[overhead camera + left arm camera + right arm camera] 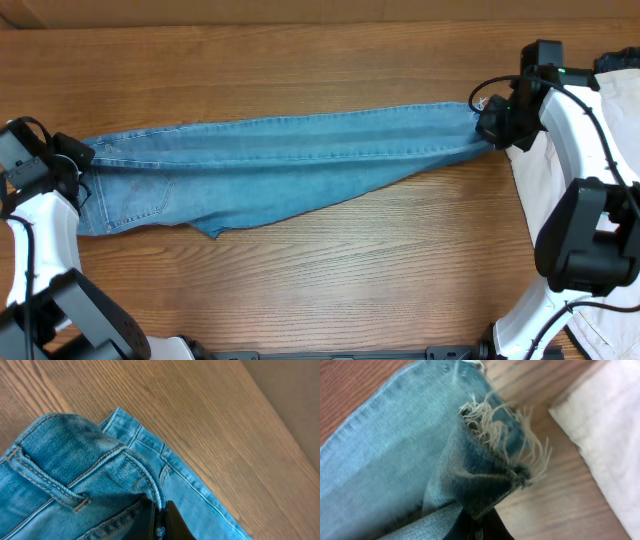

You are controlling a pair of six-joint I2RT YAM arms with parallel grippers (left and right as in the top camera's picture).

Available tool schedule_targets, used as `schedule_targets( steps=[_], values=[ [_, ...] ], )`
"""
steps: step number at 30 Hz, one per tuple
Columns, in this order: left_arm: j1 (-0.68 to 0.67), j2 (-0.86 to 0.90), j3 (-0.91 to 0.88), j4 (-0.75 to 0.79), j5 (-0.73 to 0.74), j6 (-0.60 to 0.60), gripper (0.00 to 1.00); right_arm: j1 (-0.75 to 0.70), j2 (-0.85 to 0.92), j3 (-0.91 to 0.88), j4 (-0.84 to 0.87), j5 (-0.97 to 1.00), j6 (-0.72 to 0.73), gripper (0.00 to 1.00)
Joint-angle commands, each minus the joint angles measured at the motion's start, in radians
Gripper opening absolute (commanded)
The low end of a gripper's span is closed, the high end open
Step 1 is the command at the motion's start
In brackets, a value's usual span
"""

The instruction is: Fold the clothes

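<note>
The right gripper moves slightly outward over the lower leg's frayed hem [474, 110] next and releases the pinched hem. The lower hem lies uncovered beyond it.
The light blue jeans [290, 155] lie stretched across the wooden table, legs folded together lengthwise, waist at the left, hems at the right. My left gripper [82, 160] is shut on the waistband [150, 480] at the left end; the belt loop [47, 485] shows beside it. My right gripper [490, 125] is shut on the frayed hem [495, 425] at the right end, holding it a little off the table. In the wrist views only the dark finger bases show, pinching denim.
A cream-beige garment [545, 190] lies under the right arm at the table's right edge, also in the right wrist view [615, 425]. Bare wood table [330, 270] spreads in front of and behind the jeans.
</note>
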Motion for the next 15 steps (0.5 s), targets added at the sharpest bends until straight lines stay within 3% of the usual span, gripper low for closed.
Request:
schedule_targets(
  steps=[1, 12, 13, 15],
  values=[
    [0.013, 0.049, 0.035, 0.058, -0.067, 0.012, 0.04, -0.006, 0.029, 0.033, 0.048, 0.081, 0.023, 0.04],
    [-0.046, 0.185, 0.035, 0.297, 0.000, 0.011, 0.06, 0.002, 0.065, 0.033, 0.203, 0.080, 0.079, 0.04],
    [-0.051, 0.196, 0.035, 0.309, 0.000, 0.006, 0.16, 0.002, 0.070, 0.033, 0.220, 0.080, 0.079, 0.08],
    [-0.052, 0.207, 0.035, 0.325, 0.001, 0.003, 0.46, 0.003, 0.076, 0.033, 0.245, 0.078, 0.079, 0.24]
  ],
)
